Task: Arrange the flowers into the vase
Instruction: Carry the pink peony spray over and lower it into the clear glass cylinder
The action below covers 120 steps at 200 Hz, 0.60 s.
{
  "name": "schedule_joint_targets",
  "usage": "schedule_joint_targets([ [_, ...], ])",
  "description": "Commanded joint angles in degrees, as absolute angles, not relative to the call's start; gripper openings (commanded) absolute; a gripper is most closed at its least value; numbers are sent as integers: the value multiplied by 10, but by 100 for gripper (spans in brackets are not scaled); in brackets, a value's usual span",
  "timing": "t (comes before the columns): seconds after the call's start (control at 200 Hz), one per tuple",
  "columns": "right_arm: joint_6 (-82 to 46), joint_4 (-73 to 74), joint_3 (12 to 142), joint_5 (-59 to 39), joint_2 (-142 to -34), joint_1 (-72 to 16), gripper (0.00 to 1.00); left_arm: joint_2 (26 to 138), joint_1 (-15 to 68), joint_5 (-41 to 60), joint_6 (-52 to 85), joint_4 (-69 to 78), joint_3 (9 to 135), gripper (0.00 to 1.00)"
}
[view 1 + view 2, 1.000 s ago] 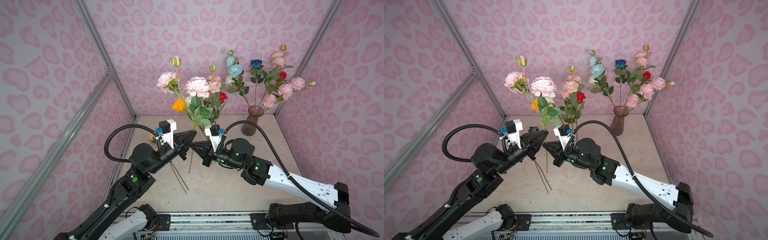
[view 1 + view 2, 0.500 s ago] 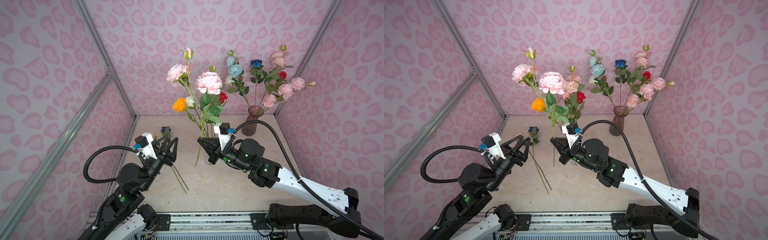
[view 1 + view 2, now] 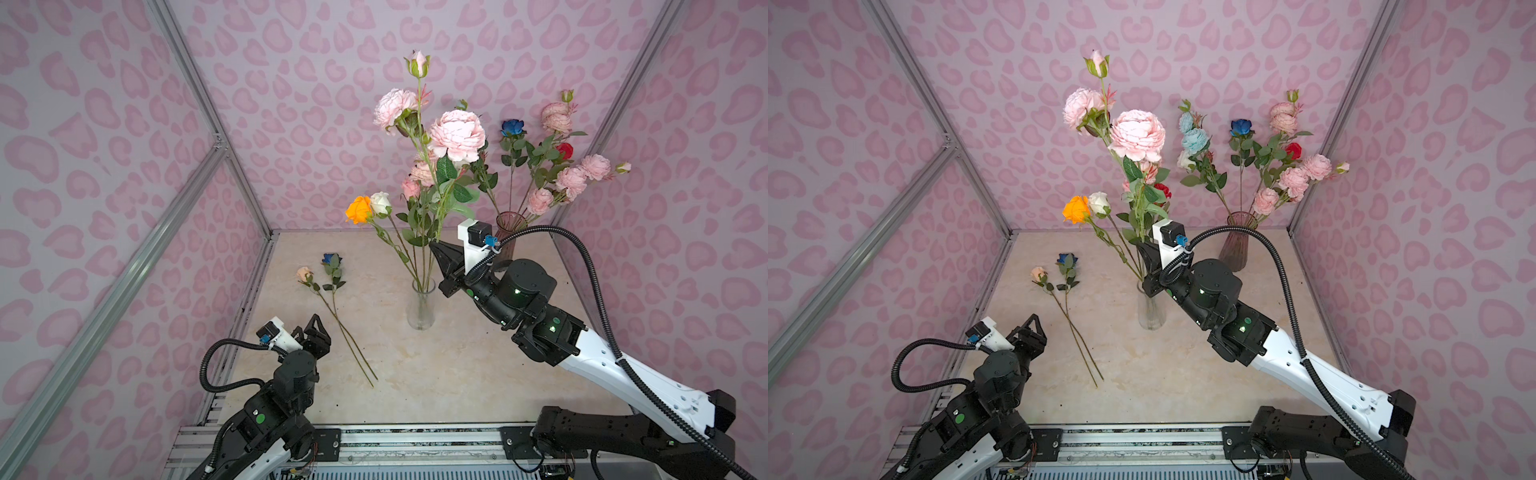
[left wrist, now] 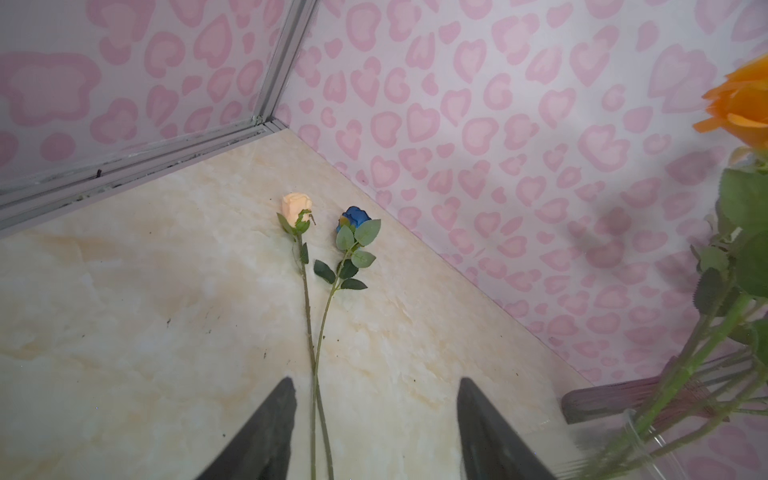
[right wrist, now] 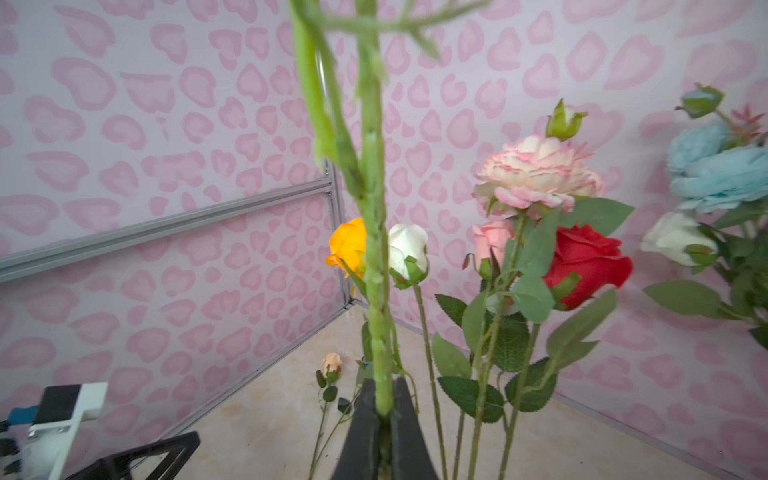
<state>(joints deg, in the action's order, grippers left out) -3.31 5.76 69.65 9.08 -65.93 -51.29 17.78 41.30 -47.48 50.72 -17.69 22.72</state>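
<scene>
My right gripper moves down toward the clear vase's opening (image 3: 423, 284) next, sliding the peony stem down before releasing it, since the peony blooms stand high above the roses.
A clear glass vase (image 3: 420, 309) (image 3: 1151, 311) stands mid-table and holds an orange rose (image 3: 359, 209), a white rose (image 3: 380, 203) and other stems. My right gripper (image 3: 433, 246) (image 3: 1140, 246) (image 5: 384, 380) is shut on the thick green stem of a pink peony branch (image 3: 457, 135) (image 3: 1138, 135), just above the vase's mouth. Whether the stem's end is inside the vase I cannot tell. A peach rose (image 3: 304, 273) (image 4: 297, 203) and a dark blue rose (image 3: 330, 259) (image 4: 353, 218) lie on the table with crossed stems. My left gripper (image 3: 307, 328) (image 3: 1027, 326) (image 4: 376, 380) hangs open to the left of their lower stems, holding nothing.
A purple vase (image 3: 509, 232) (image 3: 1235, 245) full of pink, blue, red and light blue flowers stands at the back right, close behind my right wrist. Pink patterned walls with metal frame bars (image 3: 195, 166) close in three sides. A metal rail (image 3: 374, 440) runs along the front edge.
My left gripper let go of the peony stem, opened and drew back low to the front left. The right gripper carried the branch rightward, upright over the clear vase.
</scene>
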Motion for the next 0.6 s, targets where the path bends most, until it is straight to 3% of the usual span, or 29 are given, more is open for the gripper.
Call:
schedule_joint_targets([
  [0.0, -21, 116, 684, 123, -669, -493, 0, 193, 413, -496, 545, -181, 232, 63],
  [0.315, -70, 187, 655, 136, -711, -456, 0, 264, 413, -472, 541, -184, 268, 63],
  [0.595, -93, 196, 626, 140, -725, -453, 0, 261, 412, -481, 544, -187, 269, 64],
])
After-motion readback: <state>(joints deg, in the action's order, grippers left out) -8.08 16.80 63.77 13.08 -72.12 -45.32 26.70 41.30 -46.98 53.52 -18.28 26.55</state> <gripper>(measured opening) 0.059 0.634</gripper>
